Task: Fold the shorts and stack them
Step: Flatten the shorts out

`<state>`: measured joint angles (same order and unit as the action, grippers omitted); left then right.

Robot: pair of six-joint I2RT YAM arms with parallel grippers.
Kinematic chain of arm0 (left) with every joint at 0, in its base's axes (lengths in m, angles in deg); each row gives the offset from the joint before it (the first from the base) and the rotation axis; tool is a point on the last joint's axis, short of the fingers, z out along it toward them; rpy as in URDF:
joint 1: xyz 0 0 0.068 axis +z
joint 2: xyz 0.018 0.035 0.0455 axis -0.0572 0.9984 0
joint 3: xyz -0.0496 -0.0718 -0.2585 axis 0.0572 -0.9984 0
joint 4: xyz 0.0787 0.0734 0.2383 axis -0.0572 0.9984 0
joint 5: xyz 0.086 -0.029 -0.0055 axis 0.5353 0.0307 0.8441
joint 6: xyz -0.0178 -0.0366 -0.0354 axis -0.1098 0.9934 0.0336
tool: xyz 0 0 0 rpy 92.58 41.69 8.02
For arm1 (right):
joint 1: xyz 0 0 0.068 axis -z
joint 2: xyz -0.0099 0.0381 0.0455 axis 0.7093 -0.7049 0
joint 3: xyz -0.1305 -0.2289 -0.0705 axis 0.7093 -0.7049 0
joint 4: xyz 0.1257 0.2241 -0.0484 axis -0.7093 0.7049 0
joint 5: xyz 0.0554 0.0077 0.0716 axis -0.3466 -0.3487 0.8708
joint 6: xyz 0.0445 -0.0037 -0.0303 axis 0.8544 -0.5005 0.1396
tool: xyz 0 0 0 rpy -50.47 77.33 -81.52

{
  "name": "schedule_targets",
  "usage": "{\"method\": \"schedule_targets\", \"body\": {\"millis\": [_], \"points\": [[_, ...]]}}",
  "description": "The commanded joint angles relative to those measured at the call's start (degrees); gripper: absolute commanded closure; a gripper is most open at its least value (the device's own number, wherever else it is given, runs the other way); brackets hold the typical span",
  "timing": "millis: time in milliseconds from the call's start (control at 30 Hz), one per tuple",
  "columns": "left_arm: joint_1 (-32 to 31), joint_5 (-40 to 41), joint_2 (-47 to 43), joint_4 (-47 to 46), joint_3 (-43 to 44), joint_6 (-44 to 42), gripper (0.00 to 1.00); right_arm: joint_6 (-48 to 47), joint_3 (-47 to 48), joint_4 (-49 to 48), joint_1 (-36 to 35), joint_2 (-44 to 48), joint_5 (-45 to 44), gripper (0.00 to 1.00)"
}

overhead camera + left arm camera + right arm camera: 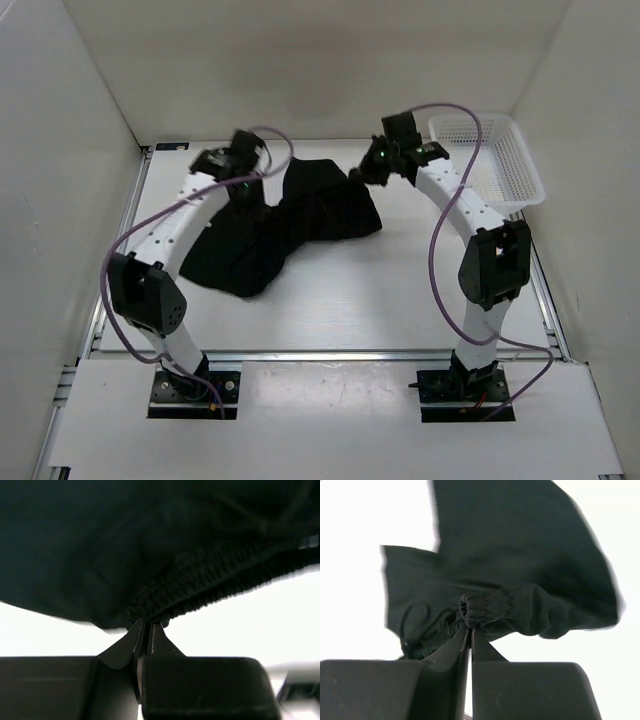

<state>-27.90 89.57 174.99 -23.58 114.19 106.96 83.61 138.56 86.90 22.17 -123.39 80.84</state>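
Observation:
I will lift the waistband of the rumpled shorts higher with my left gripper, carry it to the right in the top view, toward the bare tabletop, then let go while it is still in the air.
The black shorts (280, 225) are held up over the middle of the white table by both grippers, one end trailing toward the near left. At their far left edge my left gripper (243, 188) is shut on the shorts. In the left wrist view the ribbed waistband (200, 580) is pinched between the closed fingertips of the left gripper (148, 624). My right gripper (360, 172) is shut on the far right corner of the shorts. The right wrist view shows a bunched piece of waistband (485, 607) clamped in the right gripper (470, 627), with a loop of drawstring (407, 625) hanging to the left.
A white mesh basket (500, 160) stands at the back right, close behind the right arm. White walls close in the table on the left, right and back. Purple cables loop above both arms.

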Motion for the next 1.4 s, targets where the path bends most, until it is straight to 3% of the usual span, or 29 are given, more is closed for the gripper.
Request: {"method": "schedule_targets", "body": {"millis": [0, 133, 200, 300, 433, 533, 600, 633, 733, 767, 800, 833, 900, 1033, 1233, 1333, 1367], "points": [[7.8, 13.8, -6.3, 9.1, 13.1, -2.2, 0.9, -2.5, 12.2, -6.5, -0.6, -1.8, 6.9, 1.0], [11.7, 18.6, -8.7, 10.5, 36.4, -4.3, 0.9, -1.0, 30.5, -19.3, -0.6, -10.1, 16.6, 1.0], [12.4, 19.4, -11.4, 7.4, 38.5, -4.3, 0.9, 1.7, 36.2, -24.3, -0.6, -12.2, 19.5, 1.0], [9.6, 12.4, -15.7, 0.5, 37.3, -5.6, 0.9, 2.9, 36.5, -32.8, -0.6, -12.1, 20.2, 1.0], [2.0, 4.1, -16.8, 0.5, 31.7, -7.8, 0.9, -0.3, 23.7, -34.4, 2.8, -4.7, 21.7, 1.0], [-5.6, -5.0, -19.9, -4.7, 17.0, -8.4, 0.9, -2.8, 4.7, -37.4, 7.6, 3.8, 23.0, 1.0], [-10.1, -7.2, -20.6, -7.4, 6.7, -5.7, 0.9, -5.4, -3.5, -35.5, 10.9, 10.4, 23.0, 1.0], [-12.4, -9.6, -20.6, -10.4, 3.9, -5.0, 0.9, -7.0, -10.7, -34.2, 14.4, 12.6, 22.1, 1.0], [-22.2, -13.2, -16.4, -13.0, -2.2, -2.8, 0.9, -13.9, -19.2, -26.2, 21.1, 19.1, 17.2, 1.0], [-25.4, -14.7, -11.3, -13.0, -2.2, -2.2, 0.78, -16.9, -19.2, -23.6, 22.6, 19.8, 15.6, 0.9], [-26.3, -15.7, -8.5, -13.0, -0.4, -2.2, 0.63, -17.9, -19.2, -17.5, 24.9, 19.8, 14.2, 0.73], [-27.0, -15.7, -5.8, -11.3, 1.4, -2.2, 0.48, -18.5, -19.2, -15.9, 25.7, 19.8, 13.7, 0.45], [-27.0, -10.8, 0.6, -6.4, 7.7, -1.6, 0.4, -18.5, -18.7, -14.9, 26.3, 19.3, 16.3, 0.34], [-20.7, -7.5, 2.9, -3.6, 11.2, -0.3, 0.4, -17.9, -18.7, -12.8, 21.9, 21.2, 16.6, 0.31], [-6.9, -5.0, -5.8, -3.6, -2.8, 4.7, 0.5, -15.7, -25.6, -4.1, 15.4, 27.3, 12.3, 0.34], [-0.9, -5.0, -10.4, -4.1, -12.7, 6.9, 0.5, -12.7, -35.9, 1.1, 12.8, 34.3, 7.5, 0.32], [0.2, -5.0, -11.4, -4.1, -15.3, 7.4, 0.44, -11.8, -38.6, 2.7, 12.2, 38.7, 5.7, 0.24]]}}
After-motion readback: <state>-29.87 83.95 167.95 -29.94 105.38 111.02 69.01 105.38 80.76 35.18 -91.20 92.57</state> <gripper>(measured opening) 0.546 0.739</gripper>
